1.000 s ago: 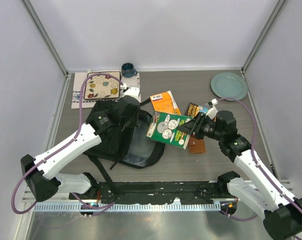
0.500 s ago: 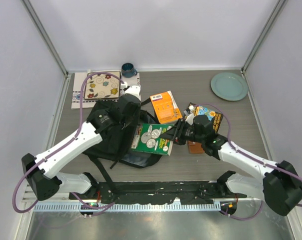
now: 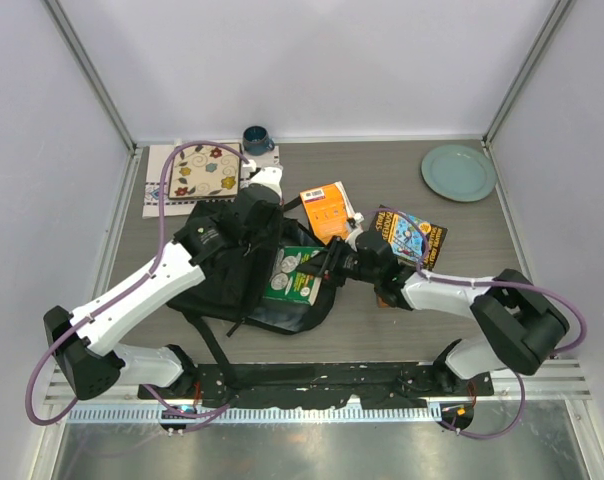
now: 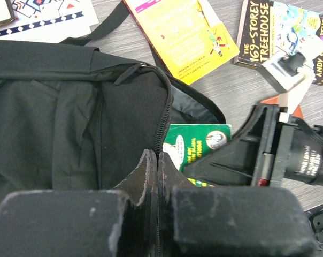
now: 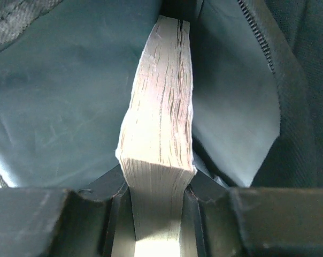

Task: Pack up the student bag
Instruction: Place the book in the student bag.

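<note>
The paperback still sticks out, and the bag's opening lies to the left in the top view. My right gripper will push the paperback that way inside next and release it.
The student bag [image 3: 222, 270] lies left of centre, a black backpack with its top opening held apart. My left gripper [image 3: 258, 238] is shut on the zipper edge of the bag [image 4: 97, 123], its fingertips [image 4: 151, 167] pressed together over the zipper. My right gripper [image 3: 334, 266] is shut on a green paperback [image 3: 296, 275], which sits partly inside the opening. In the right wrist view the paperback's page edges [image 5: 160, 118] stand between my fingers [image 5: 114, 190], with the bag's grey lining [image 5: 60, 107] around them. The left wrist view shows the green cover [image 4: 196, 140] beside the zipper.
An orange book [image 3: 327, 210] and a colourful "Treehouse" book [image 3: 412, 235] lie right of the bag. A brown flat item [image 3: 392, 296] sits under my right arm. A patterned book [image 3: 202, 172] and a dark cup [image 3: 257, 138] are at the back left, a green plate [image 3: 458, 172] at the back right.
My right gripper has carried the green paperback leftward and down into the bag's opening. My left gripper has stayed on the zipper edge.
</note>
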